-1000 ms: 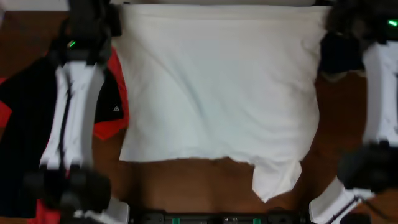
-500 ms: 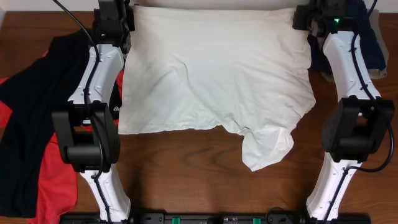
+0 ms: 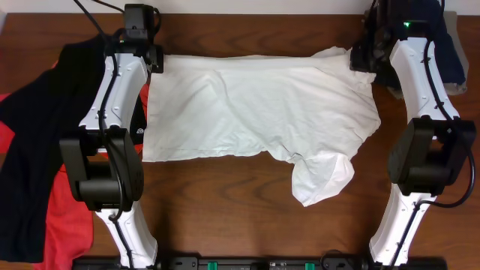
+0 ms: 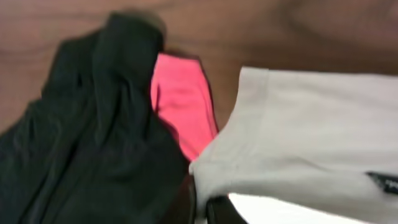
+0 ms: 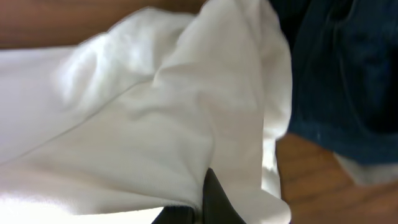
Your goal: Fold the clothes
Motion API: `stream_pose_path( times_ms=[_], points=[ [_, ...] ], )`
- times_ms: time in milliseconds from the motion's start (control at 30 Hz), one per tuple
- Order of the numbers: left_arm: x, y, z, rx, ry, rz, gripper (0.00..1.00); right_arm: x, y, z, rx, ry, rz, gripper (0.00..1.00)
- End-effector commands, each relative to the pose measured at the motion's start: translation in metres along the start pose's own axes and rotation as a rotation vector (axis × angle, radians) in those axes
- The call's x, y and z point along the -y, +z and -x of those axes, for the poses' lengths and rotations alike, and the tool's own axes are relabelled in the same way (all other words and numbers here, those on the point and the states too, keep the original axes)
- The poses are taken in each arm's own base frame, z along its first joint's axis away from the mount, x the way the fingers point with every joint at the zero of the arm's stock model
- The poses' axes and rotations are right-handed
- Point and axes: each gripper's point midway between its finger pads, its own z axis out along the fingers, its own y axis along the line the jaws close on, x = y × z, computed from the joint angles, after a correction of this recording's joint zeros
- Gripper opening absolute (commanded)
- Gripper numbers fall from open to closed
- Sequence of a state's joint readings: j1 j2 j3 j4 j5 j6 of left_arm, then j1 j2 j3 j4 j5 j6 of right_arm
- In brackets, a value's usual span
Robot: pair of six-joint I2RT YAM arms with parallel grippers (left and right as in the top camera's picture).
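I need to move my right gripper back and down onto the spread shirt near the dark blue garment next and let go of the shirt's corner, because the cloth of that corner is still raised.
A white T-shirt lies spread across the middle of the wooden table, one sleeve hanging toward the front right. My left gripper is shut on the shirt's far left corner; in the left wrist view the white cloth stretches fairly smooth from the fingers to the right. My right gripper is shut on the shirt's far right corner, where the cloth is lifted and folded over. In the right wrist view the white fabric wraps round the dark finger.
A black garment and a red one lie at the left, beside the left arm; both show in the left wrist view. A dark blue garment lies at the far right, and in the right wrist view.
Both grippers have moved toward the front, pulling the shirt's far edge with them. The shirt's far part, stretched to the table's back edge before, now lies shorter with bare wood behind it.
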State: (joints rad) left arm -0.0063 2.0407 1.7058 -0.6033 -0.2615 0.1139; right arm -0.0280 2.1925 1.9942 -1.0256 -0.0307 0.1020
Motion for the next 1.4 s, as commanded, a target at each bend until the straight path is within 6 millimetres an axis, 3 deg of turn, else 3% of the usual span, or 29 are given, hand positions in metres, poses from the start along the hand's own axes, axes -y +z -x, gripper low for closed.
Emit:
stream_pose_path(
  times_ms=[0,200,300,367,400,467,600,733,900,1000,1100,1233,1367],
  points=[
    [-0.008,-0.008,-0.007,-0.017,0.008,0.003,0.06,0.004,-0.014,0.0,0.01,0.005,-0.026,0.01],
    [0.008,-0.001,-0.029,-0.078,0.026,-0.07,0.06,0.006,0.001,-0.023,-0.061,0.005,-0.033,0.02],
    [0.009,0.003,-0.039,-0.103,0.033,-0.071,0.07,0.008,0.014,-0.039,-0.104,0.006,-0.037,0.09],
    [0.01,0.005,-0.044,-0.117,0.036,-0.072,0.29,0.01,0.023,-0.05,-0.134,0.007,-0.04,0.27],
    [0.011,0.006,-0.046,-0.121,0.038,-0.072,0.47,0.01,0.025,-0.054,-0.146,0.007,-0.041,0.37],
    [0.011,0.007,-0.049,-0.126,0.04,-0.072,0.81,0.011,0.028,-0.059,-0.161,0.008,-0.043,0.46],
    [0.009,0.003,-0.046,-0.119,0.038,-0.069,0.99,0.005,0.02,-0.051,-0.13,0.009,-0.012,0.54],
    [-0.002,-0.029,-0.029,-0.071,0.004,-0.064,0.98,-0.004,-0.01,-0.032,-0.056,0.008,0.034,0.61],
    [-0.03,-0.11,-0.001,0.089,-0.111,-0.061,0.98,-0.013,-0.082,-0.016,0.081,0.0,0.08,0.72],
    [-0.042,-0.159,0.001,0.162,-0.155,-0.08,0.98,-0.014,-0.124,-0.022,0.124,0.008,0.085,0.74],
    [-0.048,-0.189,-0.017,0.142,-0.222,-0.1,0.98,-0.015,-0.152,-0.045,0.101,0.044,0.087,0.72],
    [-0.047,-0.19,-0.054,0.0,-0.297,-0.096,0.98,-0.008,-0.159,-0.081,0.023,0.102,0.023,0.71],
    [-0.036,-0.164,-0.1,-0.168,-0.431,-0.065,0.98,-0.009,-0.139,-0.122,-0.052,0.165,0.008,0.7]
  ],
)
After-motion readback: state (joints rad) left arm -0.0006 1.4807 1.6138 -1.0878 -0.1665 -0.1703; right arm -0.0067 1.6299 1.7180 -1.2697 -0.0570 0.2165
